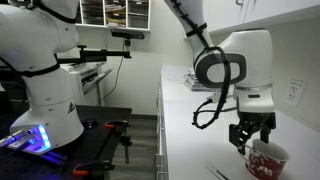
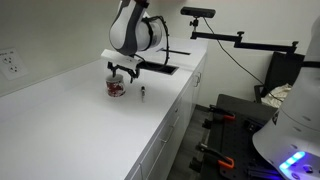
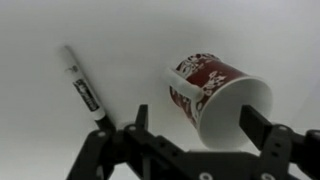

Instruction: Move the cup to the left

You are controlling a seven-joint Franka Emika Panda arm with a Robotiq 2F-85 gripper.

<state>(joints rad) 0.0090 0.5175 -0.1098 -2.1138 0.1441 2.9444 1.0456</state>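
The cup's side (image 1: 252, 149) (image 3: 203, 111) beside the handle comes between my gripper's fingers next as the gripper moves down astride it, then the gripper closes on the cup.
The cup (image 3: 215, 95) is a white mug with a dark red pattern and a side handle. It stands upright on the white counter in both exterior views (image 1: 266, 160) (image 2: 116, 87). My gripper (image 3: 200, 122) is open just above the cup. In the wrist view one finger sits over the cup's mouth and the other is outside it, on the handle side. The fingers do not press on the cup. The gripper also shows in both exterior views (image 1: 250, 138) (image 2: 122, 72), hanging right over the cup.
A black-and-white marker pen (image 3: 82, 90) lies on the counter (image 2: 70, 120) beside the cup, also in an exterior view (image 2: 142, 91). A dark rectangular slot (image 2: 160, 68) is set into the counter behind the arm. A wall outlet (image 2: 10, 62) is on the wall.
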